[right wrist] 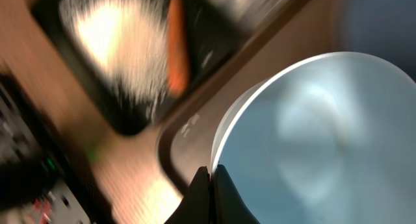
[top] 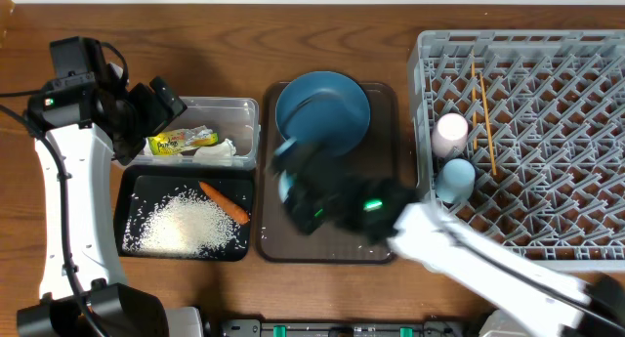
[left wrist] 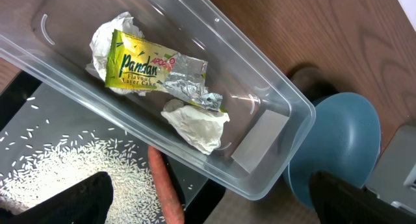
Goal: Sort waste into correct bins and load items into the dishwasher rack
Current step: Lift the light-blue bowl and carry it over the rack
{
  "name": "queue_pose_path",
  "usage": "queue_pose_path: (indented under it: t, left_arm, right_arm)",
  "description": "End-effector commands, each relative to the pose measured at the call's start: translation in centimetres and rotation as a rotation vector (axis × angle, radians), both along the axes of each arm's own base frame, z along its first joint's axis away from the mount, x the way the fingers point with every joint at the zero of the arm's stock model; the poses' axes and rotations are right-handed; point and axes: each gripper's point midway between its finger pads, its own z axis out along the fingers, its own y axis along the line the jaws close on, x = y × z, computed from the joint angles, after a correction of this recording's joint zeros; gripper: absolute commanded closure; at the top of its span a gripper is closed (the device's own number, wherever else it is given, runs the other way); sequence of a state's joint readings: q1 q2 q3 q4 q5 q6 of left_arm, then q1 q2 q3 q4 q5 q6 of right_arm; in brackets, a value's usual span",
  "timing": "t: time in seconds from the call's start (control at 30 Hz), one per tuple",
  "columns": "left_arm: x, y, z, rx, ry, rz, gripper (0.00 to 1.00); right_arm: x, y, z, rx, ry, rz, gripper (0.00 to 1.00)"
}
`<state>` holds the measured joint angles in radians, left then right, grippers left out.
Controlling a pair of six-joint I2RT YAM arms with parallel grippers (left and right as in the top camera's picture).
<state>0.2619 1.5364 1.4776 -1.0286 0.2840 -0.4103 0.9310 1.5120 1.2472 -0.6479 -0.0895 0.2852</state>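
Observation:
Next, my right gripper will swing outward and right in the overhead view to the rack's empty far part (top: 504, 87), tip the bowl there and release it.
My right gripper (right wrist: 211, 175) is shut on the rim of the pale-blue bowl (right wrist: 312, 126). In the overhead view it is blurred (top: 298, 192) over the brown serving tray (top: 381, 241), below the dark-blue plate (top: 322, 107). My left gripper (left wrist: 214, 208) is open and empty, above the clear box (top: 244, 110). That box holds the snack wrapper (left wrist: 146, 68) and white tissue (left wrist: 195, 123). The black tray (top: 127, 195) holds rice (top: 186, 225) and the carrot (top: 225, 202). The grey rack (top: 547, 151) holds the pink cup (top: 451, 132), light-blue cup (top: 455, 179) and chopsticks (top: 481, 103).
The clear box sits directly behind the black tray at the left. The brown serving tray lies between them and the rack. The rack fills the right side up to the table edge. Bare wood shows along the back.

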Motion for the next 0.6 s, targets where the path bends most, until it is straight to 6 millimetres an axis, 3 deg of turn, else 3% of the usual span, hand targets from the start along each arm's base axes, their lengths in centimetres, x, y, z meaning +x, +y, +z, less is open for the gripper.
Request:
queue_pose_path:
  t: [0.0,0.1,0.23,0.43,0.57]
  left_arm:
    - [-0.1,0.3,0.0,0.013,0.002,-0.005,0.02]
    - [-0.1,0.3,0.0,0.013,0.002,-0.005,0.02]
    - [-0.1,0.3,0.0,0.013,0.002,-0.005,0.02]
    - [-0.1,0.3,0.0,0.013,0.002,-0.005,0.02]
    - [-0.1,0.3,0.0,0.013,0.002,-0.005,0.02]
  right_arm:
    - [3.6,-4.2,5.9,0.128,-0.070,-0.135,0.99]
    - [6.0,-8.8,10.3,0.259,-0.120,-0.184,0.99]
    - [8.6,-15.0,13.9,0.408,-0.156,-0.261,0.99]
    - [12.5,-23.8,16.4,0.498,-0.296,-0.328,0.99]
    - [14.1,-26.5,17.2,0.562,-0.352,-0.288,0.99]
